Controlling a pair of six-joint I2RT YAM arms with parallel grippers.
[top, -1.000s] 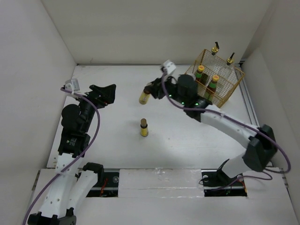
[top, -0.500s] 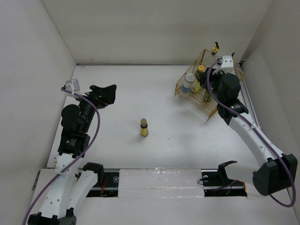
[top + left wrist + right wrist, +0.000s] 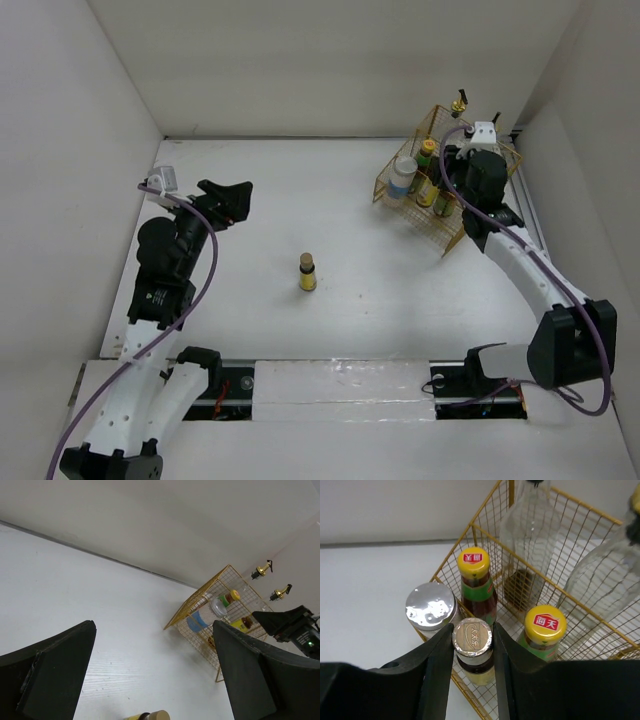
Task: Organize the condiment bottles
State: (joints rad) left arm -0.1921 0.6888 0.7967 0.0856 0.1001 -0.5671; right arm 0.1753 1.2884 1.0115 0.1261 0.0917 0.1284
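Note:
The right gripper next moves down and to the left in the top view to the open gap by the white bottle. It releases the yellow bottle's cap there.
My right gripper [image 3: 473,632] is over the gold wire basket [image 3: 388,186] at the back right and is shut on the cap of a small yellow brown-capped bottle [image 3: 473,639], held upright inside the basket's near-left part. Around it stand the white blue-banded bottle [image 3: 431,606], two green-labelled yellow-capped bottles [image 3: 474,564] [image 3: 545,622] and two clear glass bottles [image 3: 530,530] [image 3: 605,587]. A second small yellow bottle [image 3: 307,272] stands alone mid-table. My left gripper [image 3: 232,197] is open and empty, above the table's left side.
White walls enclose the table on the left, back and right. The basket [image 3: 210,600] sits close to the back right corner. The lone bottle's cap [image 3: 159,715] shows at the bottom edge of the left wrist view.
My right arm swung from mid-table to the basket with the small bottle and lowered it among the others. My left arm shifted slightly.

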